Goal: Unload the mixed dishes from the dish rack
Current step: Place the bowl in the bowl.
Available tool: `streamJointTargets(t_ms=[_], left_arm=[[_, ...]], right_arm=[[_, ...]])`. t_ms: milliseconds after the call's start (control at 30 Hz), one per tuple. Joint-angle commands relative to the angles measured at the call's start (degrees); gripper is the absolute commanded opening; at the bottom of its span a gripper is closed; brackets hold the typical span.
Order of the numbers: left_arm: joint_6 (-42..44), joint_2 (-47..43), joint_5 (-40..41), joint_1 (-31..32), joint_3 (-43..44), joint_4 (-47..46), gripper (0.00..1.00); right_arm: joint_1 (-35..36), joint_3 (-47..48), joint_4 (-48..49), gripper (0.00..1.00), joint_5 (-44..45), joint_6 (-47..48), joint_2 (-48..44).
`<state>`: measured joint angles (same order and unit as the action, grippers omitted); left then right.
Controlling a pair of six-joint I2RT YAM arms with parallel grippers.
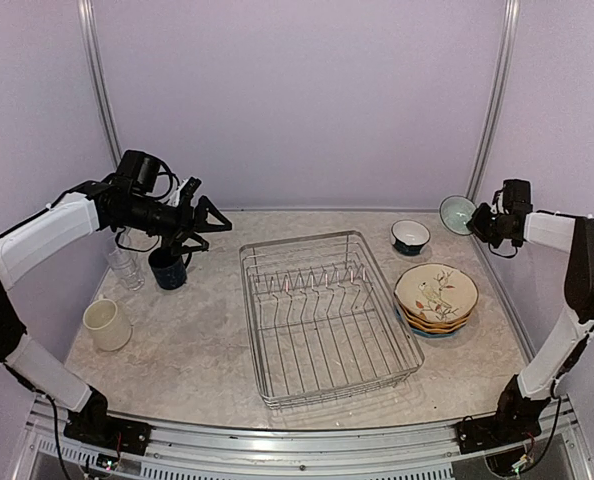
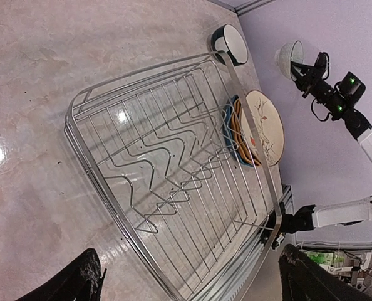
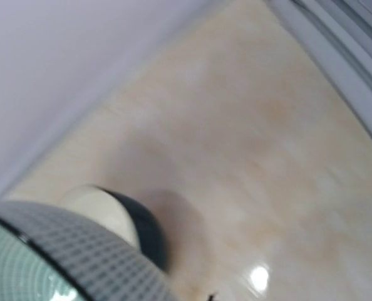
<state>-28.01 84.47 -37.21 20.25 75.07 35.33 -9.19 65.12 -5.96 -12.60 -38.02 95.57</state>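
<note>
I need to move my right gripper across and down next and let go of the teal bowl (image 1: 458, 214) at the dark bowl (image 1: 410, 234), because that one is lower and to my right gripper's left in the top view.
The silver wire dish rack (image 1: 327, 315) stands mid-table with no dishes in it; it also fills the left wrist view (image 2: 173, 182). My left gripper (image 1: 202, 222) is open and empty, raised just above and right of the navy mug (image 1: 167, 268); its fingers (image 2: 79, 279) stand far apart. Clear glass tumblers (image 1: 125, 268) and the cream mug (image 1: 107, 324) stand at the left. My right gripper (image 1: 477, 218) is shut on the small teal bowl (image 1: 458, 214), held on edge above the table at the far right; the bowl's rim shows in the right wrist view (image 3: 36, 251). The stacked plates (image 1: 436, 297), floral one on top, lie right of the rack.
A small dark bowl with a cream inside (image 1: 410, 236) sits behind the plates, near the held teal bowl, and shows in the right wrist view (image 3: 111, 219). Purple walls close in the back and both sides. A metal rail (image 1: 277, 440) runs along the near edge.
</note>
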Motion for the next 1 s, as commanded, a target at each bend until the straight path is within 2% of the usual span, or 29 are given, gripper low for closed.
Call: streamJointTargets(t_ms=[0,367,567,800,967], left_arm=[[0.95,-0.81,-0.42,0.23,0.43,0.45,0.94],[1.55,-0.92,1.47,0.32,0.22,0.78,0.94],[1.3,-0.88,0.24,0.31,0.25,0.53,0.94],[0.87,-0.58,-0.95,0.23,0.32,0.35,0.94],[0.85,-1.5,-1.15,0.27,0.17,0.05,0.94]], right_arm=[[1.89,6.19,4.42,0.0,-6.7,2.46,4.7],[6.69,21.2,-1.03,0.01,-7.17,6.6,17.91],[8.21,27.71,-6.77,0.01,-3.04,10.16,22.62],[11.06,33.84,-12.89,0.03,0.23,13.18,27.41],[12.34,34.38,-14.56,0.04,2.44,14.05,28.22]])
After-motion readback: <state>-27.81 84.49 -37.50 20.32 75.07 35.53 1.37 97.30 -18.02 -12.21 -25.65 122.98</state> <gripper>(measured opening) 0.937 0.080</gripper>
